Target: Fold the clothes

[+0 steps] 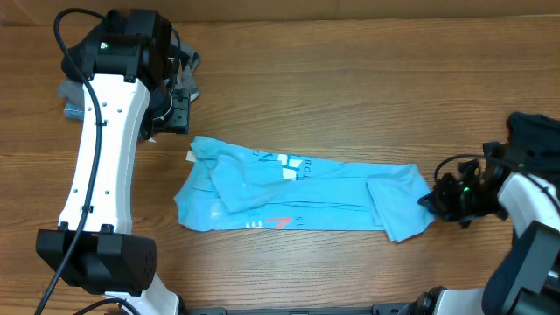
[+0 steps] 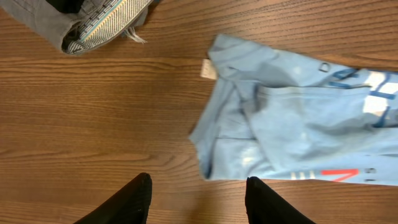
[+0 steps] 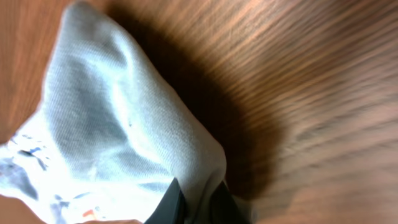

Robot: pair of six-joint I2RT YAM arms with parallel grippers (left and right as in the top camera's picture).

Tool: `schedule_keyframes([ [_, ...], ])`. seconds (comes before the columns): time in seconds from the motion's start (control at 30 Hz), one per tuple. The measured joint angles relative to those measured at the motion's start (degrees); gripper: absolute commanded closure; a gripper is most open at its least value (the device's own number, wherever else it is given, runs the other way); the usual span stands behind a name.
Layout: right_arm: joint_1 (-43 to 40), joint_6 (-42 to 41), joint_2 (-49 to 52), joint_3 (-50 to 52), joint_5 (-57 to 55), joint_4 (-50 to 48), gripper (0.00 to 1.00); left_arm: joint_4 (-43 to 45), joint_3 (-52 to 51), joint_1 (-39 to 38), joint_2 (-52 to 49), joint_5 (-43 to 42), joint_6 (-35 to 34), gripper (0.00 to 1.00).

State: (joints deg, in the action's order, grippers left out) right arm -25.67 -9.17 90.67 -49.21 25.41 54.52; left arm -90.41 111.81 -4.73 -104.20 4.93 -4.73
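My right gripper should carry the shirt's pinched end over the shirt next, to the left in the overhead view and toward the red print (image 3: 89,214), because the shirt is still lying long.
A light blue T-shirt (image 1: 297,194) with white and red print lies folded into a long strip across the middle of the wooden table. My right gripper (image 1: 437,199) is shut on the shirt's right end (image 3: 124,124), with fabric pinched between its fingers (image 3: 198,198). My left gripper (image 2: 198,199) is open and empty, hovering above bare wood just left of the shirt's left end (image 2: 292,118). In the overhead view the left gripper (image 1: 175,109) sits near the table's back left. A grey garment with a striped lining (image 2: 93,25) lies at the back left.
The grey garment also shows in the overhead view (image 1: 179,74), partly hidden under my left arm (image 1: 101,157). A small white tag (image 2: 208,68) sticks out at the shirt's collar. Bare wood (image 1: 367,87) stretches behind the shirt.
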Motion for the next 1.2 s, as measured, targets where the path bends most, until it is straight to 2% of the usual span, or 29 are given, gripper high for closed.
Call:
schedule_keyframes([
  [0.2,0.3,-1.1,-5.7,-7.2,-2.8,5.9,0.96,0.0,0.0,0.0,0.0,0.0,0.0,0.49],
  [0.37,5.4,-1.8,-11.2,-7.8,-3.9,8.1,0.96,0.3,0.0,0.0,0.0,0.0,0.0,0.49],
  [0.5,14.6,-4.3,-11.6,-7.7,-7.8,6.8,0.96,0.5,0.0,0.0,0.0,0.0,0.0,0.49],
  [0.7,32.8,-11.2,-11.3,-5.3,-16.3,-0.6,0.96,0.5,0.0,0.0,0.0,0.0,0.0,0.49],
  [0.83,41.4,-15.2,-9.3,-5.0,-21.7,-4.3,0.96,0.5,0.0,0.0,0.0,0.0,0.0,0.48],
  [1.03,50.6,-17.6,-5.9,-4.9,-25.9,-8.2,0.84,0.5,0.0,0.0,0.0,0.0,0.0,0.49],
  [1.1,53.4,-17.0,-5.3,-4.8,-26.4,-9.1,0.76,0.5,0.0,0.0,0.0,0.0,0.0,0.48],
  [1.2,58.5,-14.4,-5.0,-4.8,-26.9,-10.7,0.73,0.5,0.0,0.0,0.0,0.0,0.0,0.48],
])
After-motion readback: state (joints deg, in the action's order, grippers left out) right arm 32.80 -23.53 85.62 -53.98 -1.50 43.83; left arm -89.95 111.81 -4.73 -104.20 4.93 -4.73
